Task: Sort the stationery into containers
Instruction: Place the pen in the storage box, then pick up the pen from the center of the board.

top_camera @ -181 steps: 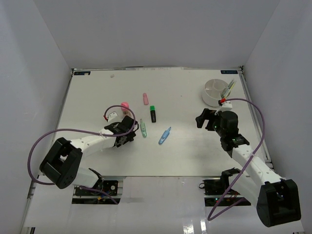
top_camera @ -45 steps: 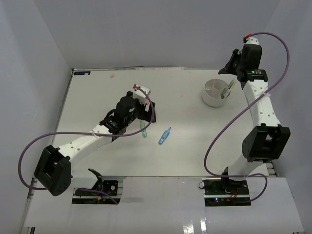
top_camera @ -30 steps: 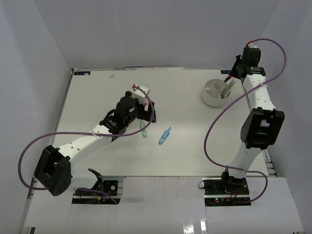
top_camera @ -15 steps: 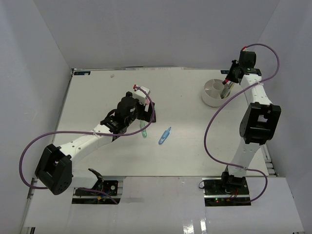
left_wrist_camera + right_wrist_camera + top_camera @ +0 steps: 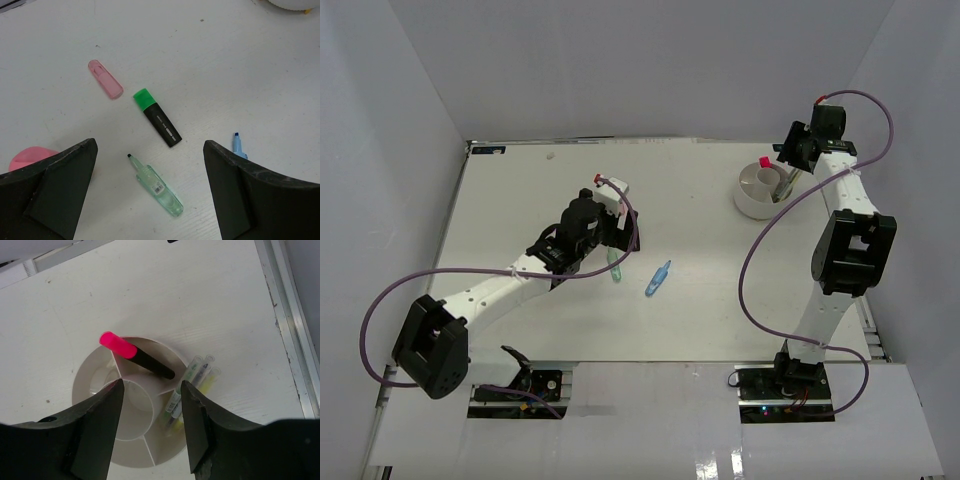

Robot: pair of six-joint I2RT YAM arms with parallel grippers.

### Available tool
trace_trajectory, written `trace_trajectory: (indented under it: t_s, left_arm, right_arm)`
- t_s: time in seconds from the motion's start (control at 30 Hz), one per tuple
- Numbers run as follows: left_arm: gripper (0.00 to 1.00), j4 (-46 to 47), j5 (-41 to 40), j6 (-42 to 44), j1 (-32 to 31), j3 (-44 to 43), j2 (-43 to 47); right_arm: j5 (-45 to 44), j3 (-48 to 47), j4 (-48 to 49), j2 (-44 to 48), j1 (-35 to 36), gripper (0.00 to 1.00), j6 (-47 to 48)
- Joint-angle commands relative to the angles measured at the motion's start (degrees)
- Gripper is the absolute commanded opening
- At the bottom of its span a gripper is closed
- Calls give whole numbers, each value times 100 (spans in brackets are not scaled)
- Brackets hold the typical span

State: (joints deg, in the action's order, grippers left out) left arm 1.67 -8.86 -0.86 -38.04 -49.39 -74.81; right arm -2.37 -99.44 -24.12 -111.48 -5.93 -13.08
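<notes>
Next, my left gripper moves to its right in the top view and down, turning to align. The black highlighter's body lies slanted below it that way.
The white divided tub point(image 5: 752, 207) stands at the far right. In the right wrist view the tub point(image 5: 165, 450) holds a pink-capped black highlighter point(image 5: 135, 355) lying slanted across its dividers, and several pens point(image 5: 195, 380) in its right compartment. My right gripper point(image 5: 151, 385) is open and empty just above the tub, as the top view point(image 5: 788, 160) also shows. My left gripper point(image 5: 150, 145) is open and empty above a green-capped highlighter point(image 5: 157, 117), a clear green pen point(image 5: 155, 185), a pink eraser point(image 5: 105, 85), a blue pen point(image 5: 239, 145) and a pink cap point(image 5: 27, 157).
The green pen point(image 5: 614, 268) and blue pen point(image 5: 658, 278) lie mid-table in front of the left gripper point(image 5: 610, 232). The highlighter's pink cap point(image 5: 764, 161) sticks up over the tub's far rim. White walls enclose the table; a metal rail point(image 5: 292, 340) runs along its right edge.
My right gripper swung from mid-table up over the tub, lowered and let go of the pink-capped highlighter, which now rests in the tub. The left arm reached forward over the items, then held still.
</notes>
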Motion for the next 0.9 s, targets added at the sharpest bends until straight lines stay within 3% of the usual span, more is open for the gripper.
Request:
trace_trajectory:
  t_s: [0.0,0.23,0.5,0.67,0.87]
  left_arm:
    - [98,-26,130,-45,-19,-212,-43]
    - [98,-141,131,-379,-19,-326,-210]
    - [98,-772,-509,-1134,-19,-747,-727]
    - [98,-1493,-740,-2073,-19,-1502,-1694]
    - [98,-2004,-1029,-2690,-98,-2338,-2809]
  right_arm:
    - [105,29,30,424,-31,57,7]
    - [676,696,319,1452,-22,62,7]
    - [1466,3031,1479,3647,-22,66,-256]
    - [1968,4580,2532,4818,-22,69,-528]
    - [2328,5829,2877,5681,-22,73,-617]
